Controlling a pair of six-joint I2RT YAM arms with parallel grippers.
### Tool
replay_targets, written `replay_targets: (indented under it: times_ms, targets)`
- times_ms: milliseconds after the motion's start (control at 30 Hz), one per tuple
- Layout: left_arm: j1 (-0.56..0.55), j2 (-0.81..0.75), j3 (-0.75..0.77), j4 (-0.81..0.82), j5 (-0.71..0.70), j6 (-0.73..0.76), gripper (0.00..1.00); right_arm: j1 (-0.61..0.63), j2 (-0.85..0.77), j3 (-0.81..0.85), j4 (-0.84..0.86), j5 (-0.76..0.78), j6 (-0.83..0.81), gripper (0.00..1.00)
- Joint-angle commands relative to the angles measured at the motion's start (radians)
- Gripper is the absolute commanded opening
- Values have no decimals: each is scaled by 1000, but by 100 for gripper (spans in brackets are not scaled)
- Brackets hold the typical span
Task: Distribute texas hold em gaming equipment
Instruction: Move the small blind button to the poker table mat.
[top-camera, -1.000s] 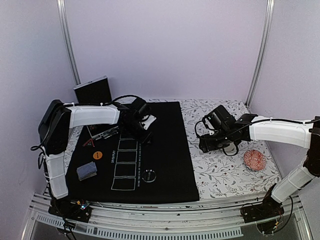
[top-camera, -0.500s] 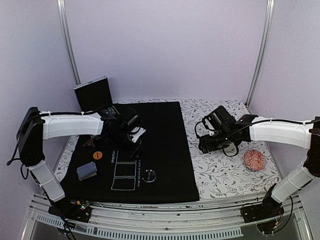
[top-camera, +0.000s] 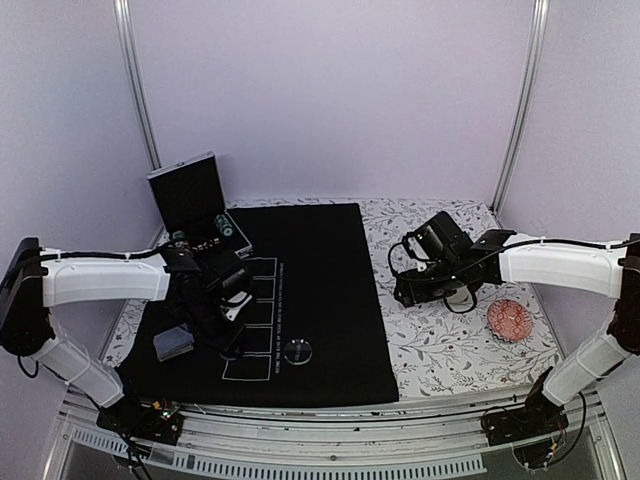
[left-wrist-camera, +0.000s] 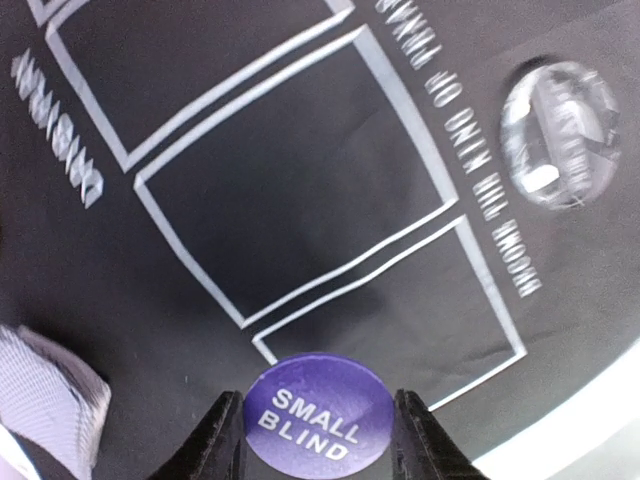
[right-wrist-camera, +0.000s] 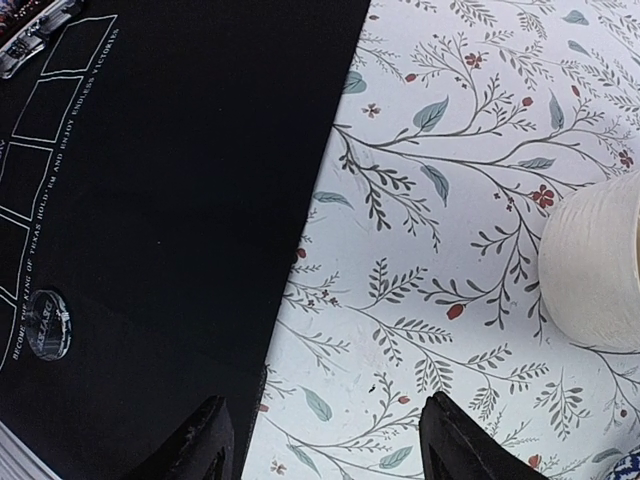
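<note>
The bare mat beside the deck (top-camera: 172, 343) is below and to the left of my left gripper in the top view, so next I need to move the gripper there, lower it and release the disc.
In the left wrist view my left gripper (left-wrist-camera: 318, 398) is shut on a purple disc (left-wrist-camera: 318, 418) printed SMALL BLIND, held just above the black mat (left-wrist-camera: 250, 190) and its white card boxes. A clear disc (left-wrist-camera: 560, 133) lies on the mat at the upper right. The deck of cards (left-wrist-camera: 45, 400) shows at the lower left. From above, the left gripper (top-camera: 228, 310) hovers over the mat's near-left part, right of the deck (top-camera: 172, 343) and left of the clear disc (top-camera: 297, 350). My right gripper (right-wrist-camera: 325, 403) hangs open and empty over the floral cloth by the mat's edge.
An open black case (top-camera: 190, 192) stands at the back left with a tray of chips (top-camera: 205, 238) in front of it. A cream cup (right-wrist-camera: 600, 262) sits close to the right gripper. A reddish patterned dish (top-camera: 507, 320) lies on the floral cloth (top-camera: 450, 350) at the right.
The left arm has swung from the back of the mat near the case down to its near-left part. The right arm has stayed put.
</note>
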Motion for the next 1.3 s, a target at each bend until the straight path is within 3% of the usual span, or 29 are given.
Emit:
replay_targets:
  times_ms: [0, 200, 600, 833, 1100, 1267]
  targets:
    - [-7, -57, -77, -17, -40, -116, 40, -1, -15, -6, 25, -19, 3, 66]
    - [-7, -99, -123, -52, -97, -156, 41, -1, -19, -11, 26, -21, -1, 66]
    - [3, 19, -124, -79, -118, -178, 46, -1, -30, -22, 36, -28, 0, 66]
    - [2, 41, -124, -71, -70, -145, 62, -1, -40, -31, 39, -28, 0, 66]
    - [9, 15, -18, -115, -92, -107, 70, 0, -36, -29, 43, -35, -1, 67]
    - [148, -22, 68, -37, -126, -56, 74, -2, -41, -33, 43, -38, 0, 67]
